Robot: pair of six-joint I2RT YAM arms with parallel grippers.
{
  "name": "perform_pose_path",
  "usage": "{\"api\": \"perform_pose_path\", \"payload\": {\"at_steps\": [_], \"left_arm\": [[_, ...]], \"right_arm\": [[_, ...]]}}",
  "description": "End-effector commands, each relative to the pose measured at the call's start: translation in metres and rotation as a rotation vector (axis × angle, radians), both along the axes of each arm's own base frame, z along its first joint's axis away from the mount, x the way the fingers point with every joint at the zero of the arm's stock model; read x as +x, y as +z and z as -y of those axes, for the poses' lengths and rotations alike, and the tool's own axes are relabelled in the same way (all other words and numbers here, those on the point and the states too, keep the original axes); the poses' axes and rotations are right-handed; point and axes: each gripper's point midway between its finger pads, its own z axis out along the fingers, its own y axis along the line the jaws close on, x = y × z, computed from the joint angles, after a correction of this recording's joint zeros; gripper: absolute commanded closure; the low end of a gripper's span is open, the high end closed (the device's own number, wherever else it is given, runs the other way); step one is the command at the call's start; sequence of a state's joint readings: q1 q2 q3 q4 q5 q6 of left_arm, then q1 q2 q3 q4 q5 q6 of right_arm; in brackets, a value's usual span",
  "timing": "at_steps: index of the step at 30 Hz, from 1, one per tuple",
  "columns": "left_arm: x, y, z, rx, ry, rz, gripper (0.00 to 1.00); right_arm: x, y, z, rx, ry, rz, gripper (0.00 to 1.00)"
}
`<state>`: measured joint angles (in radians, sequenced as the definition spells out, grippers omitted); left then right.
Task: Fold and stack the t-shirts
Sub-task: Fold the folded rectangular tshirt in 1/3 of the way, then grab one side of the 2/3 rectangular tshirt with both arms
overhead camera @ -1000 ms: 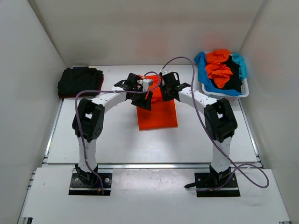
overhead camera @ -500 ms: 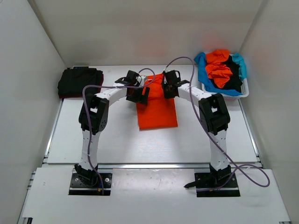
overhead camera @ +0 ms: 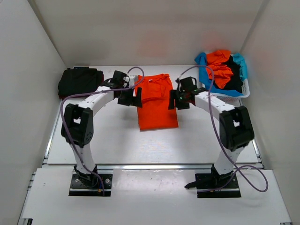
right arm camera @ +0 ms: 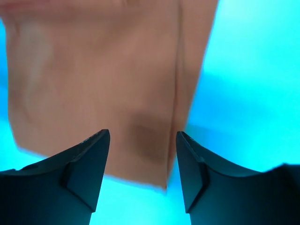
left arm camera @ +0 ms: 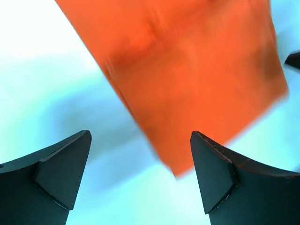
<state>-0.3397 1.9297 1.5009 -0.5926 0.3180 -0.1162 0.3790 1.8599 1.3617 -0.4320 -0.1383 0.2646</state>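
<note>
The orange t-shirt's near corner (overhead camera: 140, 129) (left arm camera: 176, 172) is below and back of my open fingers. Next I need to move my left gripper back and down along the orange t-shirt's side edge onto that corner.
A bright orange t-shirt (overhead camera: 157, 102) lies flat on the table's middle as a long folded strip. My left gripper (overhead camera: 132, 97) hovers open just off its left edge; in the left wrist view the orange t-shirt (left arm camera: 187, 70) sits ahead of the empty left gripper (left arm camera: 140, 171). My right gripper (overhead camera: 176, 100) stands open by the right edge; in the right wrist view the right gripper (right arm camera: 143, 164) is above the t-shirt's (right arm camera: 103, 70) corner and holds nothing. A folded stack of dark t-shirts (overhead camera: 80, 82) lies at the back left. Crumpled orange, black and light blue t-shirts (overhead camera: 220, 70) fill the basket.
The white lattice basket (overhead camera: 230, 96) stands at the back right against the right wall. White walls close in the left, back and right sides. Each arm's cable loops above the table near the orange shirt.
Both grippers opened and let go of the orange t-shirt's far end, then swung apart, left one leftward, right one rightward. The shirt now lies flat and uncovered.
</note>
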Motion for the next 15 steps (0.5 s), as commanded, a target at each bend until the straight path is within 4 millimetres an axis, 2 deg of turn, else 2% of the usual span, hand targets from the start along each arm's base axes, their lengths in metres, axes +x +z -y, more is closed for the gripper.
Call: {"api": "perform_pose_path", "payload": {"at_steps": [1, 3, 6, 8, 10, 15], "left_arm": [[-0.069, -0.002, 0.019, -0.081, -0.126, -0.133, 0.03], [-0.098, -0.017, 0.029, -0.102, -0.170, -0.217, 0.01], [-0.117, -0.038, 0.026, -0.080, -0.143, -0.283, 0.01], [-0.123, -0.051, 0.019, -0.079, -0.093, -0.318, 0.01], [-0.120, -0.055, 0.015, -0.106, -0.040, -0.340, 0.01], [-0.120, -0.067, 0.023, -0.113, -0.034, -0.360, 0.04]], "right_arm": [[-0.043, 0.018, 0.001, 0.152, 0.009, -0.061, 0.44], [-0.066, 0.004, 0.005, 0.175, -0.001, -0.117, 0.44], [-0.082, -0.005, 0.005, 0.217, -0.016, -0.168, 0.44], [-0.083, -0.007, 0.011, 0.260, -0.051, -0.169, 0.44], [-0.096, -0.019, 0.013, 0.300, -0.082, -0.215, 0.45], [-0.103, -0.039, 0.013, 0.335, -0.108, -0.254, 0.46]]}}
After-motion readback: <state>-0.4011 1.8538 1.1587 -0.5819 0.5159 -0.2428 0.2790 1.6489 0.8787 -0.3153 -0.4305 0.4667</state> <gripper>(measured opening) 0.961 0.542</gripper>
